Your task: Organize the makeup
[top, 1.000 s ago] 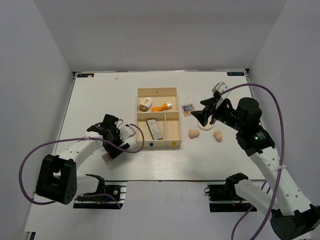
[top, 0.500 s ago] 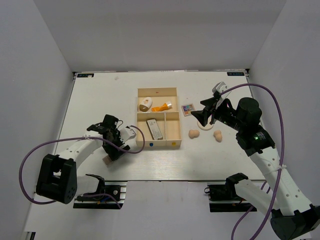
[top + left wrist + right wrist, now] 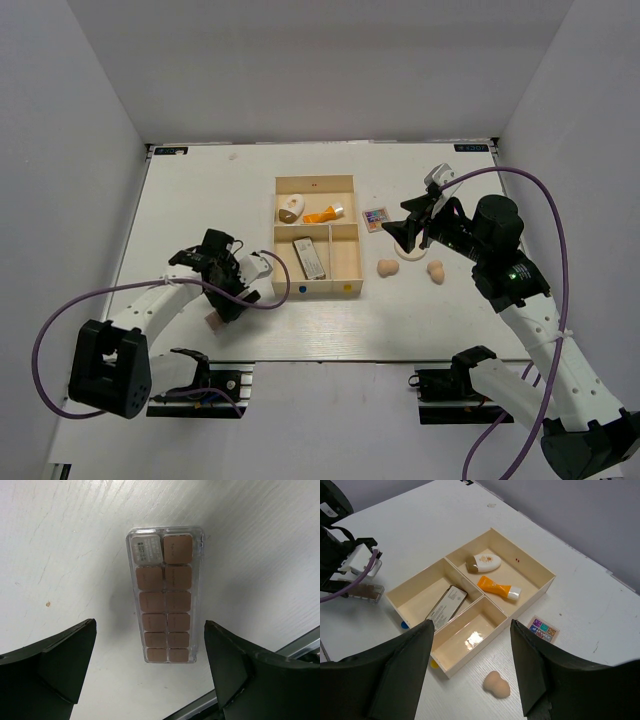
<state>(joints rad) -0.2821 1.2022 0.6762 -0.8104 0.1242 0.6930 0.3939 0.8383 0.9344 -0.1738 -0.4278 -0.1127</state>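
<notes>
I should next lower my left gripper and ease it back a little onto the near end of the clear-cased brown palette, because the palette's long sides line up between my open fingers.
The clear palette of plain, mostly brown squares [image 3: 166,595] lies flat on the white table, straight below my open, empty left gripper [image 3: 150,680], near the front edge; it also shows in the top view [image 3: 214,318] beside that gripper [image 3: 228,298]. My right gripper [image 3: 405,232] is open and empty, held above the cream round pad [image 3: 410,252]. Two peach sponges [image 3: 388,267] [image 3: 436,270] and the multicolour square palette [image 3: 376,219] lie right of the tray. The orange tube [image 3: 499,588] and the dark flat case [image 3: 446,607] lie in the tray.
The pale wooden tray [image 3: 315,180] stands mid-table; its front right compartment [image 3: 470,635] holds nothing. A white bottle with a brown cap [image 3: 483,563] lies in the back compartment by the tube. White walls enclose the table. The table's front edge runs close to the brown palette.
My left arm has shifted slightly over the brown palette. The right arm and the objects have not moved.
</notes>
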